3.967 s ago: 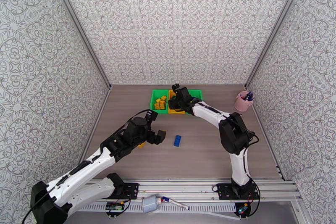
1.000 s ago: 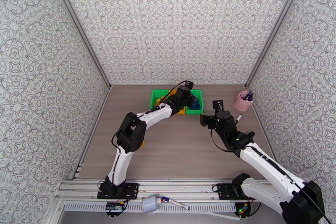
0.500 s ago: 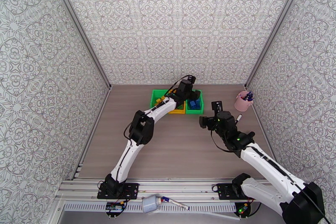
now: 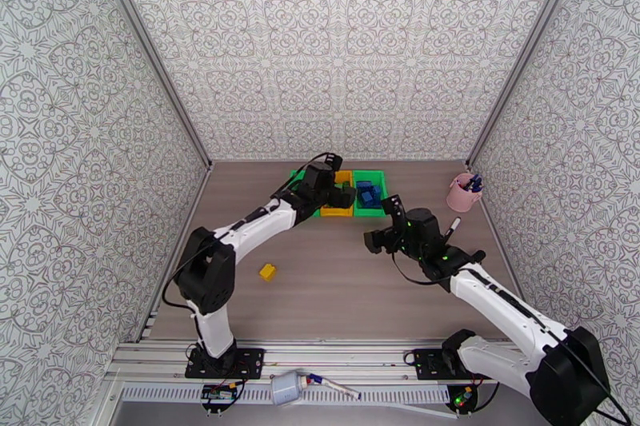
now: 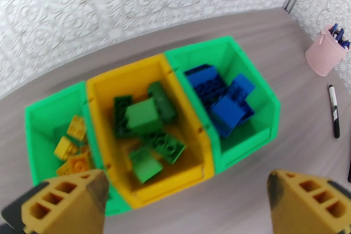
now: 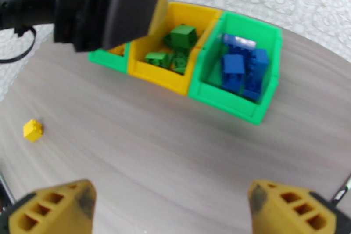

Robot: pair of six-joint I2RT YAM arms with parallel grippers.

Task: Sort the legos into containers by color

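My left gripper brings the open fingers back from the bins and down around the lone yellow lego next, which lies below it and back toward the bar.
Three joined bins stand at the back of the table: a left green bin (image 5: 35,120) with yellow legos (image 5: 72,142), a yellow bin (image 5: 131,77) with green legos (image 5: 151,129), and a right green bin (image 5: 259,94) with blue legos (image 5: 223,96). One yellow lego (image 4: 267,271) lies alone on the table, also seen as the yellow lego (image 6: 33,130) at the left of the right wrist view. My left gripper (image 4: 332,194) hovers open and empty over the bins' near side, its fingers (image 5: 66,204) wide apart. My right gripper (image 4: 382,225) is open and empty, in front of the right green bin (image 6: 228,99).
A pink cup of pens (image 4: 462,192) stands at the back right, with a black-and-white marker pen (image 4: 450,226) lying in front of it. Patterned walls close in the table on three sides. The metal rail (image 4: 336,356) with both arm bases runs along the near edge.
My left gripper has drawn back left from over the right green bin, and its elbow has swung left, uncovering the yellow lego. My right gripper has shifted slightly left.
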